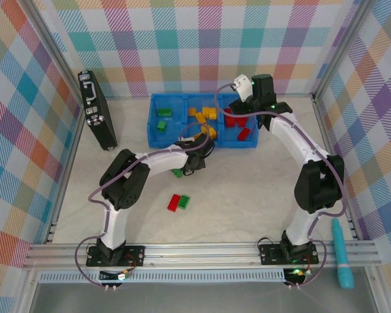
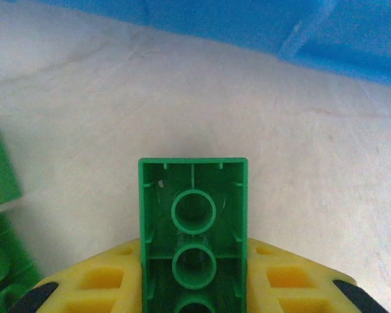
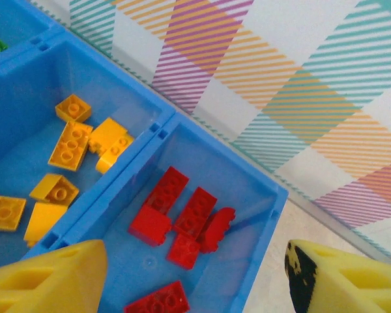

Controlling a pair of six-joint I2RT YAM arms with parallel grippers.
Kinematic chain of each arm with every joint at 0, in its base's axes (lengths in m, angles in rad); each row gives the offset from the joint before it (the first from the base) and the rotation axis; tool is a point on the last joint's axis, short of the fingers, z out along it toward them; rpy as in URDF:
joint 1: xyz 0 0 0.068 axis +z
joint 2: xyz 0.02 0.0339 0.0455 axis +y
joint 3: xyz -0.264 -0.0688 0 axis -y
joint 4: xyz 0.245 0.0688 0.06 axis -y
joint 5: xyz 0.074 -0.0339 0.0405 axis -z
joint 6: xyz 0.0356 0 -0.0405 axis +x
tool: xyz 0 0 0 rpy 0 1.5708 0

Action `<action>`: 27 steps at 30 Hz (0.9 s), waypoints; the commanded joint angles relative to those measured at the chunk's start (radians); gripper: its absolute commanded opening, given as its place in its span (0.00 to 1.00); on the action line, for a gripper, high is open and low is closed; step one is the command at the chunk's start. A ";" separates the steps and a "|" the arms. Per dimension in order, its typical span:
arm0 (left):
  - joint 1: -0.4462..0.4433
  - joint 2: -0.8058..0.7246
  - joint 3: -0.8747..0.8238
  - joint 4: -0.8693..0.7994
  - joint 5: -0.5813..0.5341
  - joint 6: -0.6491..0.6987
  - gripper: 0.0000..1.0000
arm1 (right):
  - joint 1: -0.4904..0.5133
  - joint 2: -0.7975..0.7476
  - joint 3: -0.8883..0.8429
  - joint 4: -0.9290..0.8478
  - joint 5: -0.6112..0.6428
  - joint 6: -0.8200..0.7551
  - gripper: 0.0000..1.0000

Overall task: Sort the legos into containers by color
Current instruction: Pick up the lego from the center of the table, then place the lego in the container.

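Note:
My left gripper will next move outward over the container holding green legos and let go of the green lego among its own color, since that container is outward of the gripper.
My left gripper (image 1: 197,158) is shut on a green lego (image 2: 193,222), whose hollow underside faces the wrist camera between the yellow fingers (image 2: 98,282). It hangs over the table just in front of the blue containers (image 1: 155,139). More green legos lie at its left (image 2: 0,171). A red lego (image 1: 174,203) and a green lego (image 1: 184,201) sit together on the table nearer the arms. My right gripper (image 3: 195,280) is open above the right compartment, over several red legos (image 3: 182,215). Yellow legos (image 3: 72,147) fill the middle compartment, and green legos (image 1: 161,124) lie in the left one.
A black case (image 1: 96,111) leans at the back left beside the containers. Checkered walls close in the table on three sides. A teal tool (image 1: 342,254) lies across the rail at the front right.

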 commanded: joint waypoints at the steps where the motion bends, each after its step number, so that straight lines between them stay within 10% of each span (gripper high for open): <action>1: 0.008 -0.177 0.013 -0.077 -0.026 0.087 0.13 | -0.003 -0.108 -0.126 0.031 -0.057 0.022 0.73; 11: 0.151 -0.304 0.076 -0.049 -0.184 0.244 0.14 | 0.221 -0.301 -0.509 0.195 -0.245 0.043 0.75; 27: 0.289 0.040 0.161 0.288 -0.173 0.262 0.16 | 0.586 0.043 -0.348 0.299 -0.130 0.345 0.76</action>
